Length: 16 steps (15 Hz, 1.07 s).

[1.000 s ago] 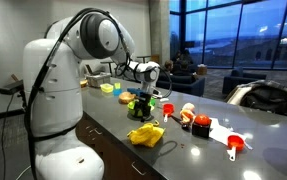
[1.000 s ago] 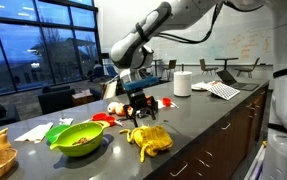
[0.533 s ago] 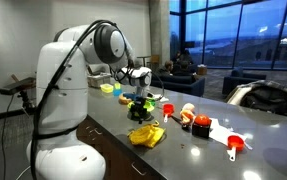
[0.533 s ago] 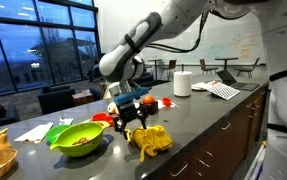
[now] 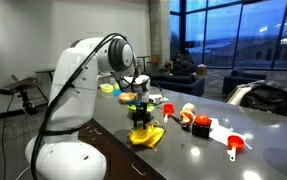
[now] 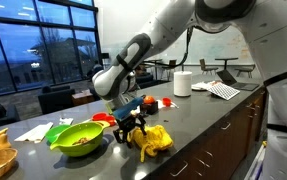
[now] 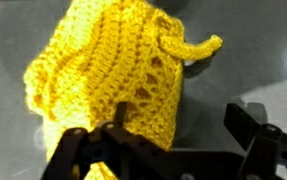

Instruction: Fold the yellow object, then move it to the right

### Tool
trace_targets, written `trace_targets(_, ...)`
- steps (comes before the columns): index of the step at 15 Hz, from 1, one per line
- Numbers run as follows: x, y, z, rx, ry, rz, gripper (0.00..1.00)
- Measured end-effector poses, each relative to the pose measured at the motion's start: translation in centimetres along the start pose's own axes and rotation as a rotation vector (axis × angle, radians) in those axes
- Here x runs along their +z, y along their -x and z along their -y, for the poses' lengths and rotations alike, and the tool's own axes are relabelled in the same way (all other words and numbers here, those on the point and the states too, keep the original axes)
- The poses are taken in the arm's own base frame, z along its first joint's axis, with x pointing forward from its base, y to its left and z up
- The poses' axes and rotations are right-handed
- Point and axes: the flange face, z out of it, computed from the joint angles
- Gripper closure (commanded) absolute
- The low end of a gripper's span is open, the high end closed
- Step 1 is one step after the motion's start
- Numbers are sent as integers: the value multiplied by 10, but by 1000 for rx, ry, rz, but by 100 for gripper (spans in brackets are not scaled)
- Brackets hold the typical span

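Observation:
Next, my gripper moves down and to the left in the wrist view onto the cloth's edge (image 6: pixel 146 144) (image 7: pixel 151 115) and closes, since one open finger stands over bare table.
The yellow object is a crocheted yellow cloth, bunched up on the dark table. It shows in both exterior views (image 5: pixel 149 135) (image 6: pixel 153 139) and covers the left part of the wrist view (image 7: pixel 113 75). My gripper (image 5: pixel 140 127) (image 6: pixel 129 133) is low over the cloth's edge. In the wrist view the gripper (image 7: pixel 178 135) is open: one finger rests on the cloth's lower edge, the other stands over bare table beside it. Nothing is held.
A green bowl (image 6: pixel 77 138) sits beside the cloth. Red and white toys and cups (image 5: pixel 198 123) lie further along the table. A white roll (image 6: pixel 183 83) and papers stand at the far end. The table's front edge runs close to the cloth.
My arm has come down, with a small shift across, bringing the gripper from just above and beside the cloth to the cloth's edge. The cloth has not visibly moved.

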Motion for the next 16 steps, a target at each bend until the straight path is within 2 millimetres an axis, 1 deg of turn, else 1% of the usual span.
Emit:
trace_targets(5, 16, -7, 4, -26, 89, 53, 0)
trace_targets(9, 23, -4, -3, -28, 160, 110, 0)
trace_targets(10, 24, -3, -6, -26, 171, 121, 9)
trace_targets(11, 24, -3, -8, -24, 177, 126, 26)
trace_targets(13, 24, -4, -9, -27, 181, 123, 39)
trace_targets(14, 24, -5, -8, -30, 179, 119, 49)
trace_targets(16, 22, -7, -6, -37, 165, 95, 64)
